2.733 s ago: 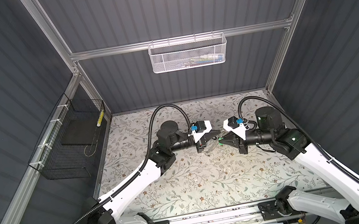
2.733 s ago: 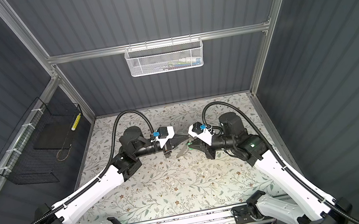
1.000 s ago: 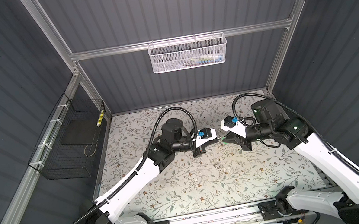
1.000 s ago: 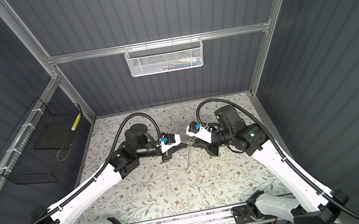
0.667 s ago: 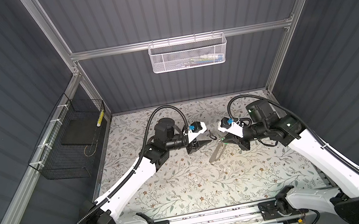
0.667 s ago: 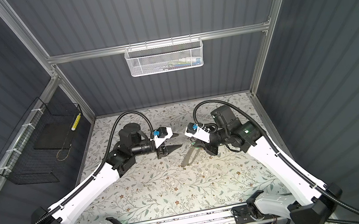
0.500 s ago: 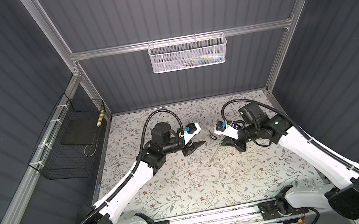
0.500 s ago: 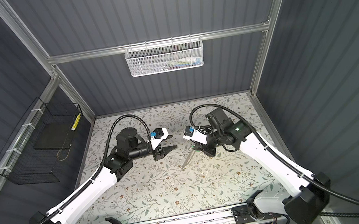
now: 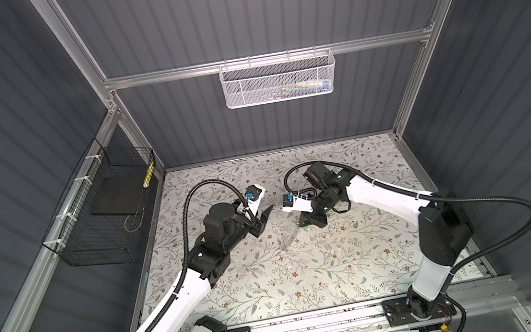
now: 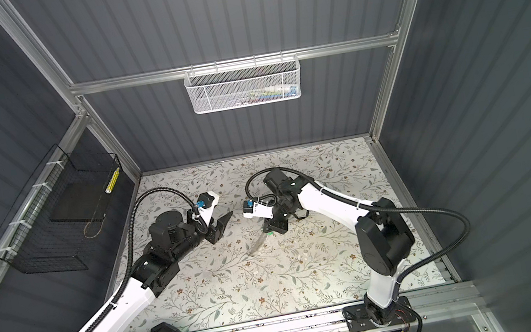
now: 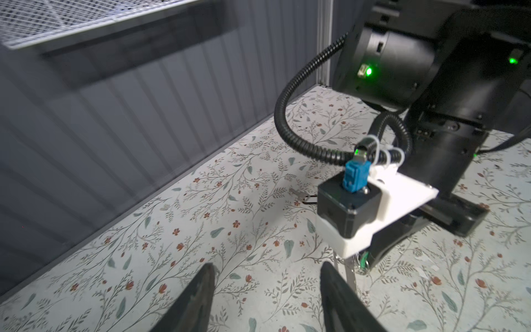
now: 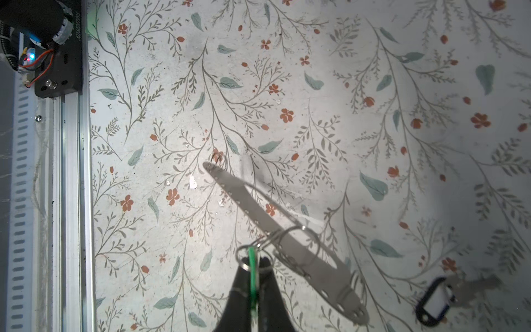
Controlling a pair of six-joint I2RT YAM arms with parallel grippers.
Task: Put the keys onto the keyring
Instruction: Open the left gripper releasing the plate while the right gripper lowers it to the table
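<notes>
The robot's right gripper will next move down and back to let go of the tag on clear mat, which is below the gripper toward the bar, so that the silver piece lies flat.
My right gripper (image 12: 253,262) is shut on the keyring's green tag (image 12: 253,283), and the thin metal ring (image 12: 243,264) pokes out at its fingertips. A long flat silver metal piece with small holes (image 12: 258,212) hangs from the ring by a wire loop and slants down to the floral mat (image 12: 316,86). In both top views this gripper (image 9: 307,227) (image 10: 270,233) is low over the mat's middle. My left gripper (image 11: 267,287) is open and empty, a short way to the left (image 9: 263,219) (image 10: 221,226). A loose key (image 11: 298,194) lies on the mat beyond it.
A dark key tag with a white window (image 12: 434,304) lies on the mat beside a key (image 12: 471,287). A white mesh basket (image 9: 278,80) hangs on the back wall and a black wire basket (image 9: 102,218) on the left wall. A metal rail (image 9: 317,321) runs along the front.
The grippers, which met at mid-table, have parted. My left gripper has opened and drawn back left. My right gripper has gone down and left with the keyring and the hanging metal piece.
</notes>
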